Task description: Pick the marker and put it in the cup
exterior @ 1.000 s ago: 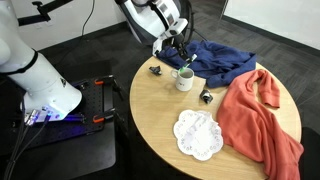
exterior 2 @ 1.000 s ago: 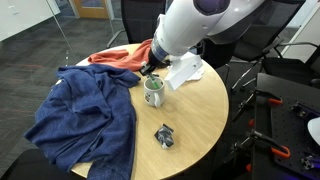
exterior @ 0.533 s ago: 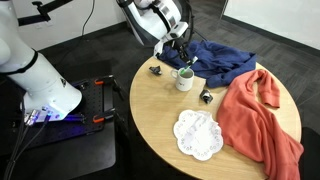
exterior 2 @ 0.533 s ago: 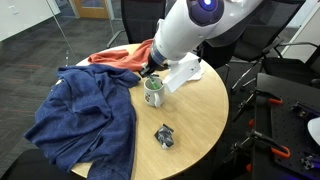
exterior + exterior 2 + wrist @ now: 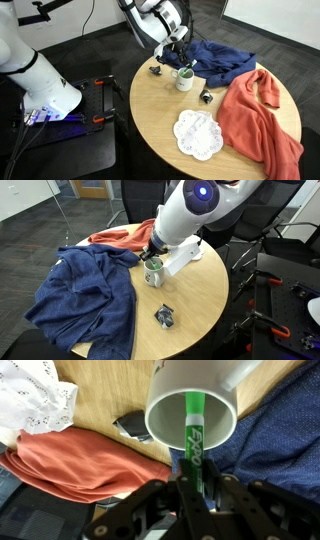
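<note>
My gripper should go down a little more over the white mug's opening (image 5: 185, 72) (image 5: 191, 422) next and let go of the green marker, because the marker's tip already points inside the mug's rim.
In the wrist view my gripper (image 5: 193, 485) is shut on the green marker (image 5: 192, 435), which slants down with its tip inside the mouth of the white mug (image 5: 192, 405). In both exterior views the gripper (image 5: 184, 57) (image 5: 150, 252) hangs just above the mug (image 5: 185, 80) (image 5: 155, 274), which stands upright on the round wooden table (image 5: 160, 125). A bit of green shows at the mug's rim (image 5: 187, 68). The mug's handle shows at the top right of the wrist view.
A blue cloth (image 5: 222, 60) (image 5: 85, 295) lies right beside the mug. An orange cloth (image 5: 260, 115) and a white lacy doily (image 5: 197, 134) lie on the table. Small dark wrappers sit near the mug (image 5: 156, 70) (image 5: 206, 96) (image 5: 164, 316).
The arm's upper part has shifted slightly. The gripper stays over the mug with the marker in it; the marker seems a little lower.
</note>
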Available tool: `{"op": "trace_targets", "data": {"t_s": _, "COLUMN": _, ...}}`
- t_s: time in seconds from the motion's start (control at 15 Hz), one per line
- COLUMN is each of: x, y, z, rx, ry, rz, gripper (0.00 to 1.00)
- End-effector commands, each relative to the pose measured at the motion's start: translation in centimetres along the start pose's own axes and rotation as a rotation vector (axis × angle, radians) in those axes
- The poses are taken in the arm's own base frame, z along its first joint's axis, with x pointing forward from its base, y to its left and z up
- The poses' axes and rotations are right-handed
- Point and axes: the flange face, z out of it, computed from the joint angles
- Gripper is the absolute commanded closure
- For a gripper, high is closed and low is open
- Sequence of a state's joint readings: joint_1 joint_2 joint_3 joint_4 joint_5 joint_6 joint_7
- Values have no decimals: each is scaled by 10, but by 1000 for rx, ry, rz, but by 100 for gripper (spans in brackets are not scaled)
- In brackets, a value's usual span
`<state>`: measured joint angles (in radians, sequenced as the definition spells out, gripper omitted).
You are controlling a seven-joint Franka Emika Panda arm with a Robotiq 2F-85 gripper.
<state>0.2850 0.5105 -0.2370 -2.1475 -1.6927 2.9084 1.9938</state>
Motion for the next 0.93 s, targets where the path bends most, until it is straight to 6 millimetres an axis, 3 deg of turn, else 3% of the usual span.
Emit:
{"op": "trace_targets", "data": {"t_s": 0.0, "x": -1, "y": -2, "z": 9, "rx": -18, "ry": 16, "rz": 9, "gripper": 95}}
{"op": "trace_targets", "data": {"t_s": 0.27, "x": -10, "y": -2, "z": 16, "rx": -28, "ry": -2, "rz": 3, "gripper": 95}}
{"op": "trace_targets", "data": {"t_s": 0.33, "x": -12, "y": -2, "z": 18, "rx": -30, "ry": -6, "rz": 1, "gripper": 88}}
{"op": "trace_targets", "data": {"t_s": 0.4, "x": -14, "y": -2, "z": 19, "rx": -33, "ry": -12, "rz": -1, "gripper": 56}}
{"op": "trace_targets", "data": {"t_s": 0.47, "x": -15, "y": -1, "z": 19, "rx": -36, "ry": -14, "rz": -3, "gripper": 54}}
{"op": "trace_targets", "data": {"t_s": 0.87, "x": -7, "y": 3, "z": 7, "rx": -40, "ry": 15, "rz": 6, "gripper": 10}}
